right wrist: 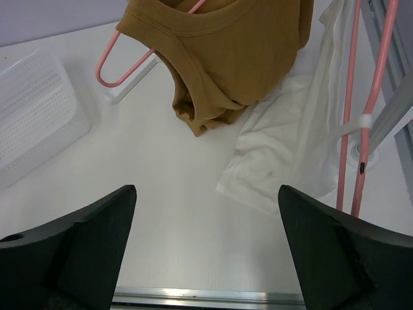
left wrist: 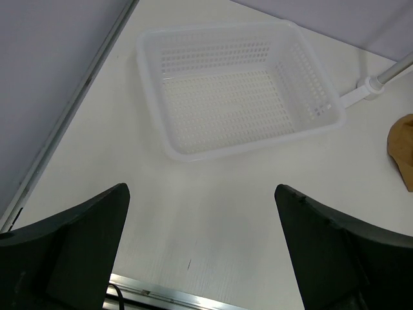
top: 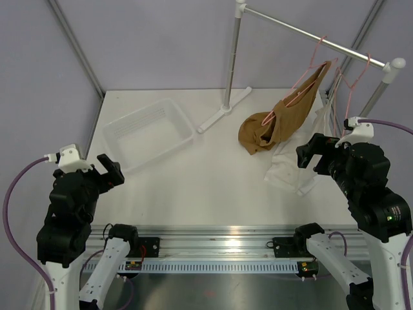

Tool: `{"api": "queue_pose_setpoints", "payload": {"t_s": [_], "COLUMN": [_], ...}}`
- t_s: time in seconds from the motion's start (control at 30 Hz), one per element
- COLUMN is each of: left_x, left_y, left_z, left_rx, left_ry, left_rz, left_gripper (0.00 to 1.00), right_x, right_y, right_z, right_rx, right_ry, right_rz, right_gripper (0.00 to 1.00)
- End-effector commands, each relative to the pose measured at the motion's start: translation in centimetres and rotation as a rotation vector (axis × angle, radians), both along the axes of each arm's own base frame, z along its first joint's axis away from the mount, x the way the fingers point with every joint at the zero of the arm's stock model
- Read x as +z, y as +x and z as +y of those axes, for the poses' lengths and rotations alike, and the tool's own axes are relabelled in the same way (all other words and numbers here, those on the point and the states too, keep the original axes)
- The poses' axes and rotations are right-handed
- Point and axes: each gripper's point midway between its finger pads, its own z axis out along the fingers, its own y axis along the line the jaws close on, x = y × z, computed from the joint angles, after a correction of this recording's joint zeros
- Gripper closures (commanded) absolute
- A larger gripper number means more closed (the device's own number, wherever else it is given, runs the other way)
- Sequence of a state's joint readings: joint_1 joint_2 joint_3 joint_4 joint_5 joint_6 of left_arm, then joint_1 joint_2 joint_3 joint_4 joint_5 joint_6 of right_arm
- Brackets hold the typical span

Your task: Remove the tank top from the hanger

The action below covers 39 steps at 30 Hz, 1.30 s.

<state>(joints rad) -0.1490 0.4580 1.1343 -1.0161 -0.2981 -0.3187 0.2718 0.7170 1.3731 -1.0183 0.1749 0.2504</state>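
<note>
My right gripper is about to move outward and up toward the bar (top: 310,35), around the tank top hanger's slanting arm below its hook, because that pink part of the hanger is bare.
The tan-brown tank top (top: 277,123) hangs tilted on a pink hanger (top: 298,90) hooked over the metal rail (top: 310,35), its lower part bunched on the table. In the right wrist view the tank top (right wrist: 226,51) fills the upper middle, with the hanger's pink end (right wrist: 119,61) sticking out at its left. My right gripper (top: 315,150) is open and empty, raised above the table near the white garment; its jaws stand wide apart (right wrist: 206,245). My left gripper (top: 111,169) is open and empty at the near left (left wrist: 201,245). A sliver of the tank top (left wrist: 403,148) shows in the left wrist view.
A white sheer garment (top: 300,158) hangs from a second pink hanger (top: 352,87) and spreads on the table right of the tank top. A white perforated basket (top: 148,132) sits at the back left. The rack's post and foot (top: 226,106) stand at the back middle.
</note>
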Motion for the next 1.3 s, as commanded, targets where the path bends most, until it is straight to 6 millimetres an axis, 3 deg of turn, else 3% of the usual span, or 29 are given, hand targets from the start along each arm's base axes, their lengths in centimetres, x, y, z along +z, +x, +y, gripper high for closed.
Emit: {"api": "queue_pose_setpoints", "payload": {"t_s": [0.0,0.27,0.47,0.57,0.7,0.73,0.77,0.83,0.93,0.97,1.0,1.13,1.23,1.27], "left_x": [1.0,0.7,-0.5,-1.7,-3.6,-3.8,-4.1,-4.3,-5.4,-5.6,-5.5,-5.4,-5.4,-5.3], "left_y": [0.7,1.1,1.6,2.3,3.2,3.4,3.5,4.0,4.4,4.5,4.5,4.4,4.4,4.3], "left_z": [-0.6,-1.4,-1.8,-2.3,-2.9,-2.9,-2.9,-2.8,-2.7,-2.7,-2.7,-2.7,-2.7,-2.7], "left_rx": [-0.024,-0.055,-0.068,-0.086,-0.100,-0.098,-0.096,-0.090,-0.076,-0.073,-0.070,-0.071,-0.072,-0.072], "left_ry": [-0.026,-0.054,-0.058,-0.070,-0.089,-0.091,-0.092,-0.090,-0.091,-0.092,-0.090,-0.093,-0.096,-0.096], "left_rz": [-0.054,-0.057,-0.031,-0.018,0.020,0.023,0.029,0.015,0.037,0.045,0.047,0.032,0.029,0.024], "left_gripper": [0.01,0.01,0.01,0.01,0.01,0.01,0.01,0.01,0.01,0.01,0.01,0.01,0.01,0.01], "right_x": [1.5,3.7,6.4,6.5,6.7,7.5,7.0,7.6,7.1,5.6,5.4,4.3,4.3,4.1], "right_y": [0.6,3.3,7.7,11.0,14.2,14.5,15.7,16.7,18.7,19.4,19.6,20.0,20.0,20.1], "right_z": [0.6,3.6,5.4,5.2,2.1,1.9,1.9,1.7,1.1,0.7,-0.1,-1.2,-1.8,-1.8], "right_rx": [0.023,0.088,0.079,0.003,-0.216,-0.232,-0.244,-0.266,-0.323,-0.350,-0.395,-0.448,-0.474,-0.472], "right_ry": [0.028,0.171,0.258,0.272,0.229,0.230,0.218,0.209,0.153,0.113,0.089,0.036,0.001,-0.011], "right_rz": [-0.056,-0.095,-0.107,-0.101,-0.127,-0.146,-0.129,-0.145,-0.126,-0.080,-0.079,-0.081,-0.080,-0.074], "right_gripper": [0.00,0.00,0.01,0.01,0.02,0.03,0.04,0.07,0.14,0.16,0.17,0.41,0.47,0.53]}}
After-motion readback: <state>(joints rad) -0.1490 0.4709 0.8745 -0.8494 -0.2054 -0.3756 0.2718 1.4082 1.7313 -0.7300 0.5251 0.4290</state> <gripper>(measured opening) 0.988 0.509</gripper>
